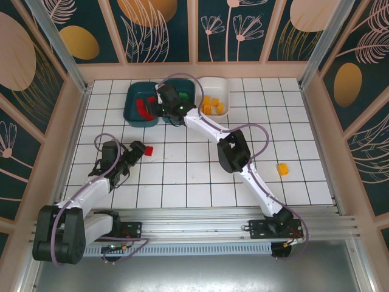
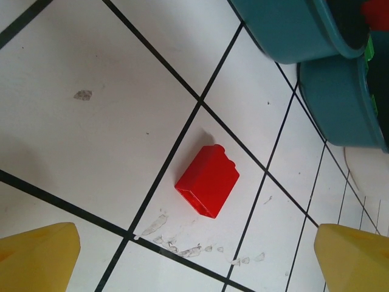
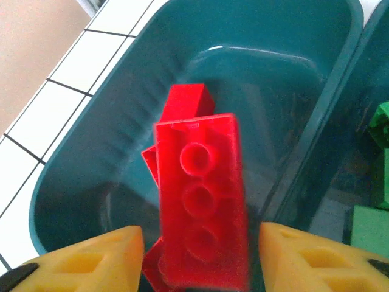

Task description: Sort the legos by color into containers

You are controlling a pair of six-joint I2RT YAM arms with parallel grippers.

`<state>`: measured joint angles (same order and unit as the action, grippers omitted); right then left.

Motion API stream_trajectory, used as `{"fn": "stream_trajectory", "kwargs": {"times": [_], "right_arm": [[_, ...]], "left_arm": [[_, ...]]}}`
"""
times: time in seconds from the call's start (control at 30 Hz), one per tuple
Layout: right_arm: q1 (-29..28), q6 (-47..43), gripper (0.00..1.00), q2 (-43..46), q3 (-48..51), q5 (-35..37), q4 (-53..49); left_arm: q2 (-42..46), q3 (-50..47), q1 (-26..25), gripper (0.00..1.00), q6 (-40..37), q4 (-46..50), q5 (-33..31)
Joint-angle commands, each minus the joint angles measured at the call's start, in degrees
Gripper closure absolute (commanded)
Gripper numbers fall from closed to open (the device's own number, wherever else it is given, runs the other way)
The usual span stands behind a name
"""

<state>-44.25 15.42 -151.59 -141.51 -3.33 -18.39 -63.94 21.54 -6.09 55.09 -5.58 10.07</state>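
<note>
The small red lego [image 1: 149, 151] [image 2: 208, 180] lies at an angle to my left gripper's fingers, so my left gripper will next turn and move down over it to close on its sides.
A small red lego [image 2: 208, 180] lies on a white tile, also visible from above [image 1: 148, 150]. My left gripper [image 2: 194, 261] hangs open just short of it, the yellow fingers [image 2: 36, 258] wide apart and touching nothing. My right gripper [image 3: 197, 255] is open over the left teal container [image 3: 121, 121]. A long, blurred red lego [image 3: 200, 207] sits between its fingers with a gap on each side. Other red legos [image 1: 143, 107] lie below in that tub [image 1: 134, 115]. Green legos [image 3: 371, 225] lie in the second teal container [image 1: 187, 91].
The white container [image 1: 226, 91] at the back holds several orange-yellow legos [image 1: 213, 107]. One orange-yellow lego [image 1: 282, 170] lies alone on the tiles at the right. In the left wrist view both teal tubs [image 2: 292, 30] stand just beyond the red lego.
</note>
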Motion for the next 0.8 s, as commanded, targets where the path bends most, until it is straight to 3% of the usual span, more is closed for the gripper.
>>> {"fn": "stream_trajectory", "kwargs": {"times": [0.0,0.33,0.6,0.77], "right_arm": [[-0.1,0.2,0.43,2.0,-2.1,0.2,-2.0],[0.6,2.8,0.43,17.1,13.3,6.4,1.3],[2.5,10.4,0.43,41.2,53.7,8.9,19.4],[5.4,14.1,0.43,53.3,72.3,11.9,23.4]], "left_arm": [[-1.2,2.1,0.4,0.01,-3.0,0.8,0.7],[-8.2,10.7,-0.5,0.02,-7.7,3.3,-4.3],[-20.1,22.1,-8.3,0.08,-18.3,9.7,-15.8],[-27.1,26.2,-12.8,0.13,-22.4,13.6,-22.3]]}}
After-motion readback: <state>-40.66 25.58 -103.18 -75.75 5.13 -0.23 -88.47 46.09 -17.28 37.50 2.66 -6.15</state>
